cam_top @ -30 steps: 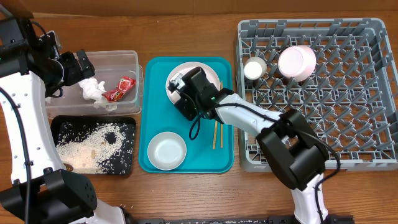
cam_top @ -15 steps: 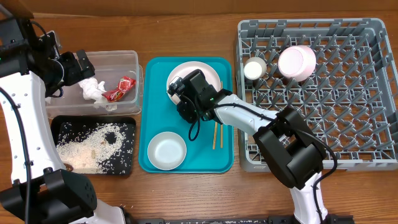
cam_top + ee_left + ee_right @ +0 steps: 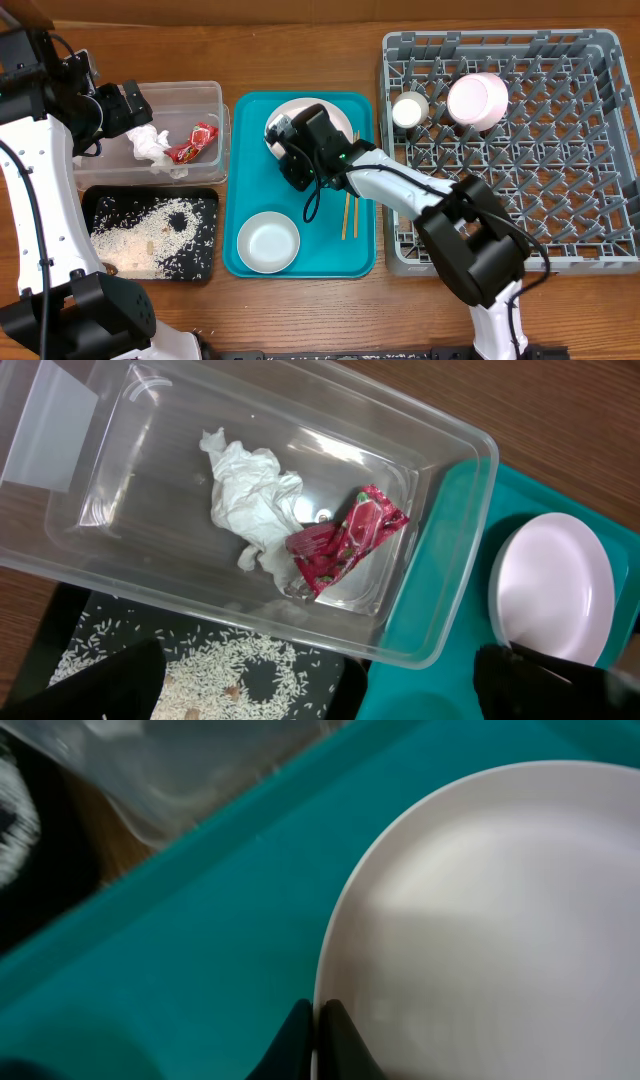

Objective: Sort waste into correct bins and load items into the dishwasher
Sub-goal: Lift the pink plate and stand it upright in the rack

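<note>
The rack wires beside the cream cup stand empty, so next my right gripper needs to lift the plate, tip it on edge and lower it into them to release it.
My right gripper is shut on the near left rim of the pale pink plate, which is lifted just off the teal tray; the wrist view shows the fingers pinching the plate's edge. The small white bowl and two chopsticks lie on the tray. The pink bowl and cream cup stand in the grey dish rack. The tissue and red wrapper lie in the clear tub. Rice covers the black tray. My left gripper hangs open over the tub.
The teal serving tray lies between the bins on the left and the dish rack on the right. Bare wooden table shows behind the tray and along the front edge.
My right gripper has shifted slightly left and back with the plate's rim in it. The left arm has not moved.
</note>
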Robot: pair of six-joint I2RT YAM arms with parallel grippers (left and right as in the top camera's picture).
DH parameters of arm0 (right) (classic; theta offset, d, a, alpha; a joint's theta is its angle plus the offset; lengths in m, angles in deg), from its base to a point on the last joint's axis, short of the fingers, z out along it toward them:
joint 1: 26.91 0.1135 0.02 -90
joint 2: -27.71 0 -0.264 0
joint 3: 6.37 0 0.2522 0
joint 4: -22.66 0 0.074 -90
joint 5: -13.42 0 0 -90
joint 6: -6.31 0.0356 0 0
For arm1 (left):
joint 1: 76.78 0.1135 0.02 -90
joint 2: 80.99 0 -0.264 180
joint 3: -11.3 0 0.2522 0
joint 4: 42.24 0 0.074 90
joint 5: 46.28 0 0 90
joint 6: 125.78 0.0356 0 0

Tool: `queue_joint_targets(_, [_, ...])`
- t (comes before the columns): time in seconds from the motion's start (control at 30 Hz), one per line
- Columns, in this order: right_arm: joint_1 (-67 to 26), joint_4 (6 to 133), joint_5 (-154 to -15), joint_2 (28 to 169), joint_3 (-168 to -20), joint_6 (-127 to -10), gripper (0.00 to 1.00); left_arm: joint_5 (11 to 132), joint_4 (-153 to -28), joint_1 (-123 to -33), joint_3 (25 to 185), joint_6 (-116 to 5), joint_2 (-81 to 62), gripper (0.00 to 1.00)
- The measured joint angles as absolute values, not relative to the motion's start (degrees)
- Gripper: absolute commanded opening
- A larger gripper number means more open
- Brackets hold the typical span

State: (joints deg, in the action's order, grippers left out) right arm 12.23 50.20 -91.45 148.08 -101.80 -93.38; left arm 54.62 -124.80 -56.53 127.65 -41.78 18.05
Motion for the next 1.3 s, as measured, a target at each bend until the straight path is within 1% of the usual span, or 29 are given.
queue_joint_targets(0.2, [12.23, 51.65, -95.3, 137.5, -101.99, -87.2, 0.04, 54.62, -124.82, -56.53, 127.65, -41.78, 18.05, 1.0])
queue_joint_targets(0.37, [11.42, 58.18, -96.72, 125.83, -102.6, -79.68, 0.04, 54.62, -124.82, -56.53, 127.65, -41.78, 18.05, 1.0])
queue_joint_targets(0.5, [7.15, 65.48, -97.86, 117.24, -102.98, -72.29, 0.04, 54.62, -124.82, -56.53, 127.65, -41.78, 18.05, 1.0])
queue_joint_targets(0.6, [0.86, 69.28, -100.59, 112.78, -103.06, -68.18, 0.04, 54.62, -124.8, -56.53, 127.65, -41.78, 18.05, 1.0])
queue_joint_targets(0.7, [-5.85, 71.64, -104.65, 110.69, -103.13, -65.82, 0.04, 54.62, -124.8, -56.53, 127.65, -41.78, 18.05, 1.0])
queue_joint_targets(0.87, [-14.07, 77.35, -112.63, 110.82, -103.19, -63.42, 0.04, 54.62, -124.8, -56.53, 127.65, -41.78, 18.05, 1.0])
queue_joint_targets(1.0, [-20.28, 77.57, -119.67, 110.86, -102.43, -61.71, 0.04, 54.62, -124.8, -56.53, 127.65, -41.78, 18.05, 1.0])
queue_joint_targets(1.17, [-25.83, 79.23, -122.97, 111.08, -100.99, -59.96, 0.04, 54.62, -124.8, -56.53, 127.65, -41.78, 18.05, 1.0])
queue_joint_targets(1.3, [-27.29, 79.82, -123.93, 111.73, -100.2, -59.4, 0.04, 54.62, -124.82, -56.53, 127.65, -41.78, 18.05, 1.0])
